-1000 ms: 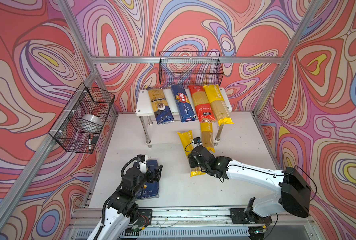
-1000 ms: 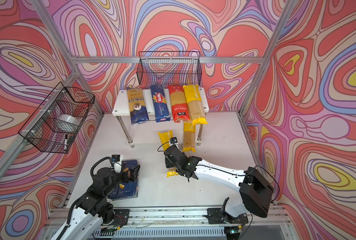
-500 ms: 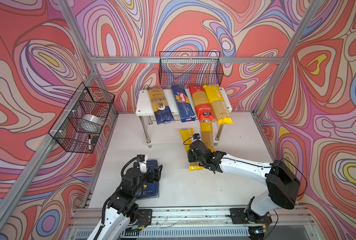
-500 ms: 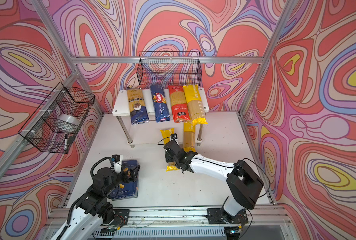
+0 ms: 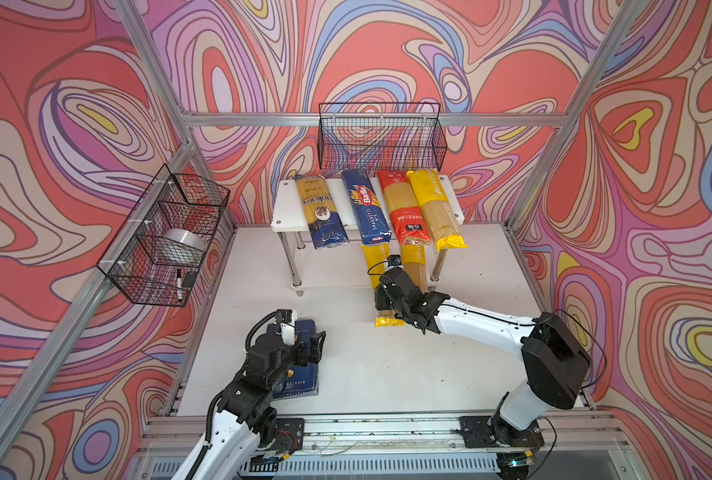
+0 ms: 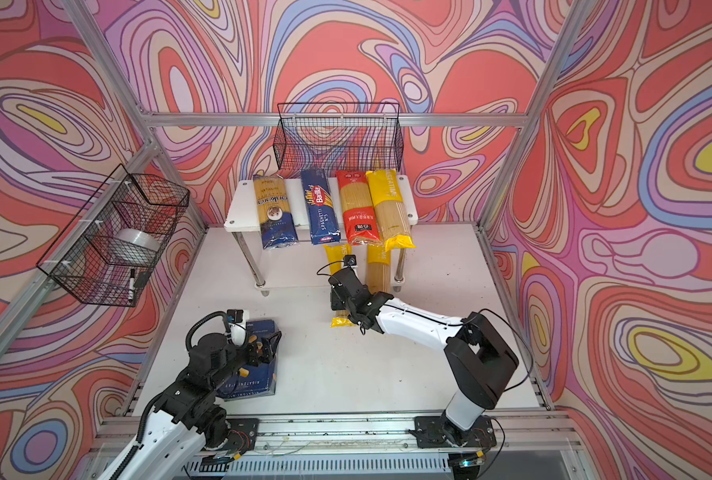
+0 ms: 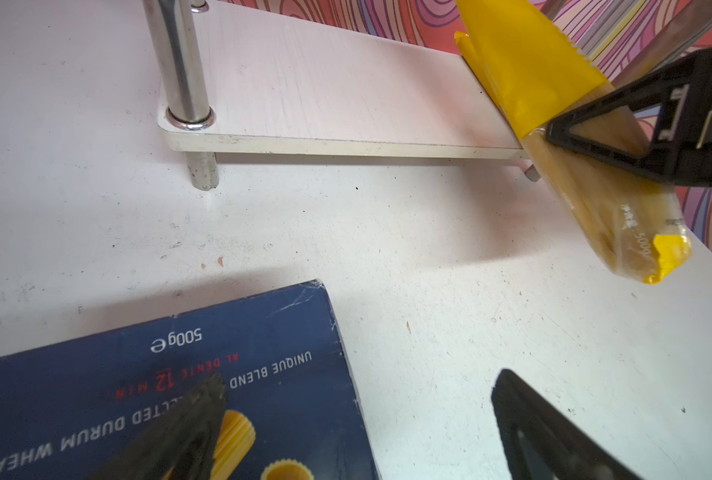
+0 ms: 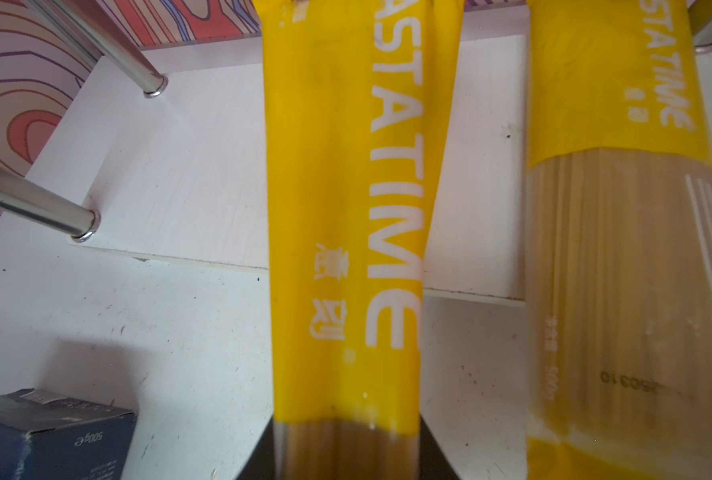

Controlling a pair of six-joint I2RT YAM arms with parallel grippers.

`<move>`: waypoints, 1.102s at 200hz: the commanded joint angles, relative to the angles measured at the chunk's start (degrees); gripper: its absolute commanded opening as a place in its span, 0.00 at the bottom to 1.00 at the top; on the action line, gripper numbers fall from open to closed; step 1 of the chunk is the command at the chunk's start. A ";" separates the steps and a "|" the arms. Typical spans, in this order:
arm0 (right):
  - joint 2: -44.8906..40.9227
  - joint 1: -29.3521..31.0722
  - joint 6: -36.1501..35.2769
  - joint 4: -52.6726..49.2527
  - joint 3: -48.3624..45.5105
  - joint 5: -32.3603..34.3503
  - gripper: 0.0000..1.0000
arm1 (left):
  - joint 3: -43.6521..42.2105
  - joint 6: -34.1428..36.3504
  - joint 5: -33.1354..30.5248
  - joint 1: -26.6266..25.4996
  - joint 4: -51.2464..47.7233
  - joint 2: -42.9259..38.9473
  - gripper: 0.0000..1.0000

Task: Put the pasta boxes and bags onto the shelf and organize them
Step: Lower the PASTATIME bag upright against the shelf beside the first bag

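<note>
The bare lower board lies outward and below, so next my right gripper needs to push outward, lower the bag onto it beside the other yellow bag and release.
My right gripper (image 5: pixel 385 297) (image 8: pixel 346 453) is shut on a yellow PASTATIME bag (image 5: pixel 375 259) (image 8: pixel 346 208) at its clear middle. The bag's far end reaches over the lower board of the shelf (image 5: pixel 287 212) (image 8: pixel 159 166), beside another yellow bag (image 5: pixel 414 266) (image 8: pixel 620 249) lying there. On the top board lie a blue-and-gold bag (image 5: pixel 321 212), the Barilla spaghetti box (image 5: pixel 366 208), a red bag (image 5: pixel 404 212) and a yellow bag (image 5: pixel 435 208). My left gripper (image 5: pixel 314 343) (image 7: pixel 360 380) hangs open over the edge of the rigatoni box (image 5: pixel 300 374) (image 7: pixel 138 374), holding nothing.
A black wire basket (image 5: pixel 381 137) hangs on the back wall above the shelf. Another basket (image 5: pixel 167 237) on the left wall holds a tape roll and a marker. Aluminium frame posts stand at the corners, and a rail runs along the table's front edge.
My right gripper has carried the yellow bag away from the table's front toward the shelf, so its far end now lies over the lower board. The left arm has not moved.
</note>
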 commanded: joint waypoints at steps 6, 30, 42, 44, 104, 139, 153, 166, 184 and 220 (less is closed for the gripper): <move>1.18 -2.05 -1.03 6.44 4.28 1.44 0.00 | -0.13 0.31 0.51 -0.19 0.79 -0.19 1.00; 2.79 -3.45 -1.53 6.55 5.16 1.70 0.00 | -0.29 0.22 0.28 -0.19 0.53 -1.05 1.00; 3.27 -4.19 -1.78 7.40 5.15 1.45 0.00 | -0.43 0.22 0.05 -0.20 0.35 -1.48 1.00; 3.41 -4.33 -1.85 7.46 5.16 1.45 0.00 | -0.42 0.22 0.02 -0.23 0.35 -1.59 1.00; 6.38 -7.21 -3.16 9.37 8.11 -0.12 0.00 | -0.61 0.13 -0.27 -0.22 0.09 -2.31 1.00; 10.47 -8.01 -3.84 9.96 10.84 -0.46 0.00 | -0.47 0.13 -0.40 -0.20 0.26 -1.80 1.00; 11.60 -8.43 -4.13 10.61 11.77 -0.75 0.00 | -0.47 0.13 -0.44 -0.15 0.26 -1.69 1.00; 12.64 -8.61 -4.20 11.22 12.65 -0.68 0.00 | -0.51 0.04 -0.67 -0.21 0.26 -1.60 1.00; 14.12 -9.14 -4.27 11.16 14.42 -1.10 0.00 | -0.43 -0.07 -1.03 -0.16 0.17 -1.69 1.00; 15.90 -10.67 -3.19 11.67 15.87 -1.45 0.00 | -0.57 0.05 -0.84 -0.16 0.11 -2.13 1.00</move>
